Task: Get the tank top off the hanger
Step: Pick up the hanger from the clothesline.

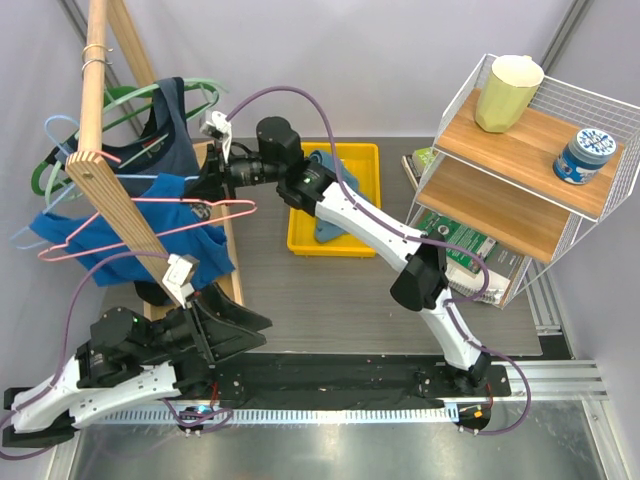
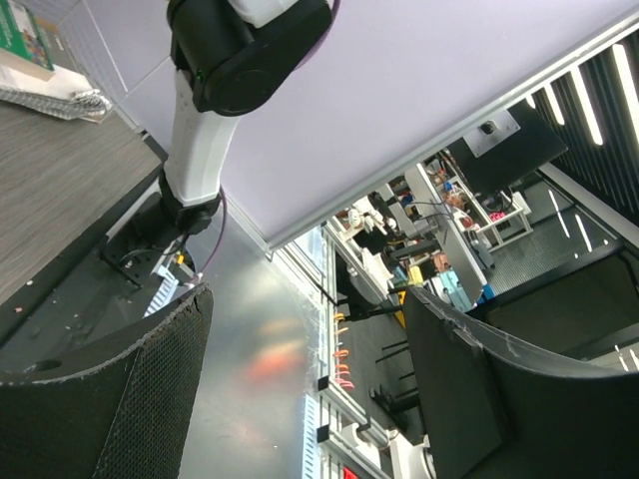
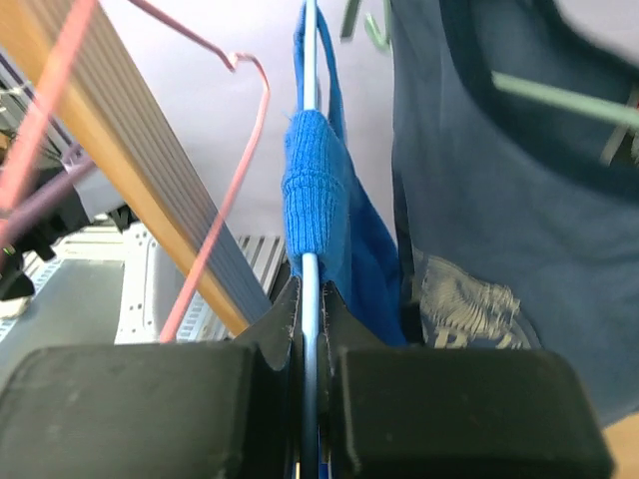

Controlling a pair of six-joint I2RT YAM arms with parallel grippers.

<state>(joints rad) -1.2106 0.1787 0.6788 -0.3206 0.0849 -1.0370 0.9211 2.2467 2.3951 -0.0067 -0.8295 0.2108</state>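
The rack crowds the hanger. My right gripper needs to pull the hanger back and to the right in the top view and let it go over the tabletop [image 1: 388, 277] beside the tray.
A bright blue tank top [image 1: 130, 238] hangs on a light blue hanger [image 1: 52, 128] on the wooden rack at the left. My right gripper [image 1: 203, 184] reaches into the rack. In the right wrist view this gripper [image 3: 311, 295] is shut on the hanger's thin light blue bar [image 3: 311, 269], just below where the tank top's ribbed strap [image 3: 315, 190] wraps over it. My left gripper [image 1: 232, 328] sits well above the table. It is open in the left wrist view [image 2: 310, 389], with nothing between its fingers, and points away from the clothes.
A navy tank top [image 1: 160, 140] on a green hanger hangs behind the blue one. A pink hanger [image 1: 200, 210] crosses in front. The slanted wooden rack post [image 1: 115, 195] stands close. A yellow tray [image 1: 340, 205] lies mid-table. A wire shelf [image 1: 575, 235] holds a cup [image 1: 508, 92] and a tin [image 1: 586, 155].
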